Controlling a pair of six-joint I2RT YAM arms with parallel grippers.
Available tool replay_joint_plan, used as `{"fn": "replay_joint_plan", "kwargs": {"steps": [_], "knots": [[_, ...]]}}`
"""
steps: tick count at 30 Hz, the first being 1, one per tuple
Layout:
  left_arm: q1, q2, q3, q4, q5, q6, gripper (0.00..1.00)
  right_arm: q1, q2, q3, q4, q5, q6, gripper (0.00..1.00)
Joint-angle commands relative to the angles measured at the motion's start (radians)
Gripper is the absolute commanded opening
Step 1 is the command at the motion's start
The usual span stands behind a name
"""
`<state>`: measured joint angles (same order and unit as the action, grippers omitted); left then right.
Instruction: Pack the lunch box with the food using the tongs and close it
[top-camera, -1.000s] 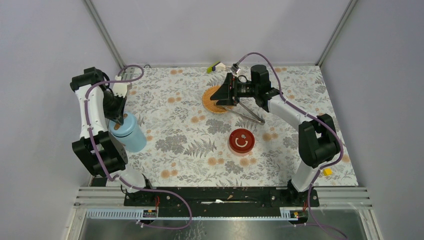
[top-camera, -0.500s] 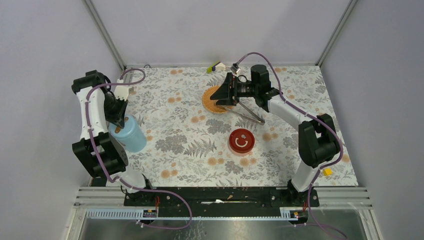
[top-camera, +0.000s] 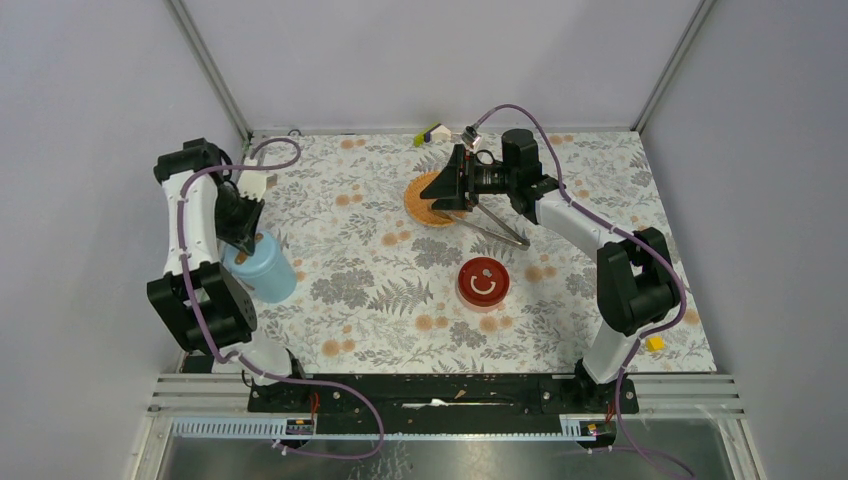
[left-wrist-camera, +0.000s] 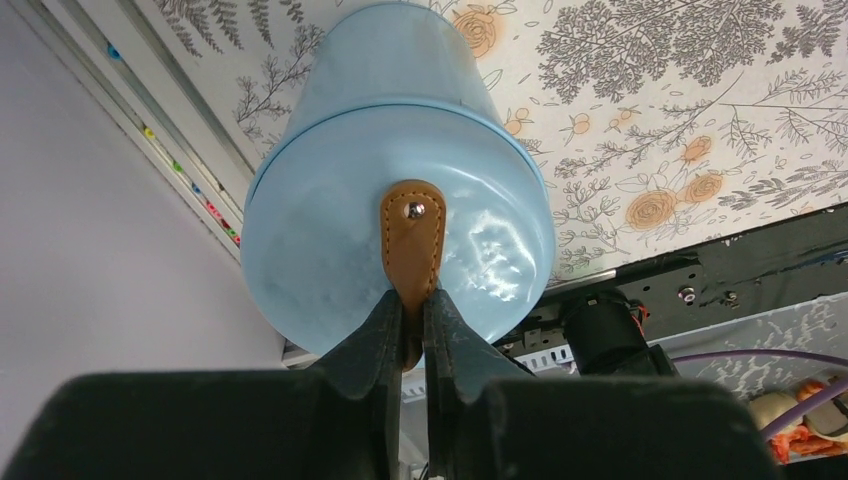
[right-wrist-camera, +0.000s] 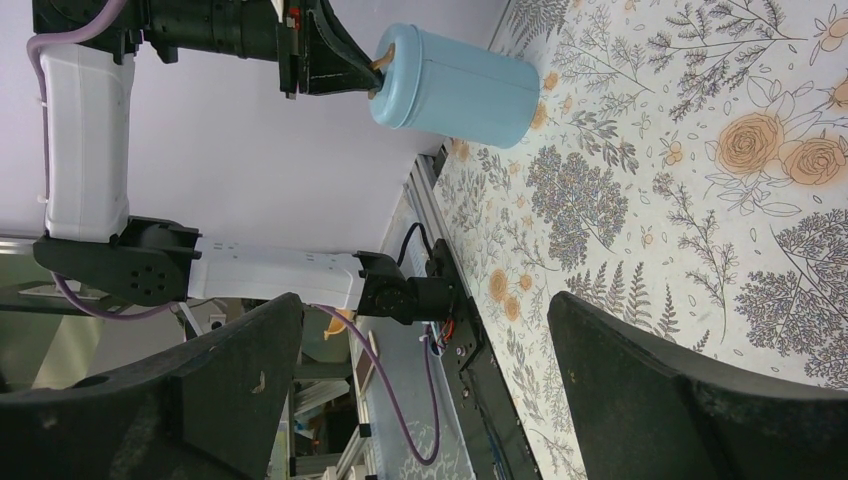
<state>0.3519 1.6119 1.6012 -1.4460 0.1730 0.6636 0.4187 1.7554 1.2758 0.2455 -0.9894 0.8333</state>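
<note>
Next, my left gripper carries the lunch box (top-camera: 264, 272) to the right in the top view onto bare tabletop (top-camera: 423, 294) beside the red disc. It stands far from the orange woven plate, hence the move.
The light blue lunch box (top-camera: 264, 272) stands at the table's left edge with its lid (left-wrist-camera: 400, 220) on. My left gripper (left-wrist-camera: 413, 305) is shut on the brown leather tab (left-wrist-camera: 413, 235) on top of that lid; the same grip shows from the side in the right wrist view, on the lunch box (right-wrist-camera: 460, 85). The silver tongs (top-camera: 497, 230) lie with their tips on the orange woven plate (top-camera: 420, 205). My right gripper (top-camera: 443, 188) hovers over that plate, wide open and holding nothing. The food is hidden from view.
A red round disc with a white smiley (top-camera: 483, 282) lies mid-table. A green-yellow piece (top-camera: 430, 133) and a white piece (top-camera: 467, 133) sit at the back edge. A yellow bit (top-camera: 654, 343) lies at the right edge. Frame rails border the table's sides.
My left arm has shifted slightly away from the near edge and to the right, taking the lunch box along by its tab. The right arm has not moved.
</note>
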Motion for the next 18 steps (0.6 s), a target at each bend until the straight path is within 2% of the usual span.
{"fn": "replay_joint_plan", "kwargs": {"steps": [1, 7, 18], "knots": [[-0.050, -0.007, -0.044, 0.016, 0.039, 0.005, 0.09, 0.002, 0.000, 0.025, 0.044, -0.025, 0.000, 1.00], [-0.095, -0.026, -0.065, 0.016, 0.104, -0.013, 0.08, 0.002, -0.006, 0.026, 0.043, -0.026, -0.002, 1.00], [-0.344, -0.073, -0.119, 0.086, 0.118, -0.118, 0.08, -0.031, -0.026, 0.028, 0.039, -0.013, -0.018, 1.00]]}}
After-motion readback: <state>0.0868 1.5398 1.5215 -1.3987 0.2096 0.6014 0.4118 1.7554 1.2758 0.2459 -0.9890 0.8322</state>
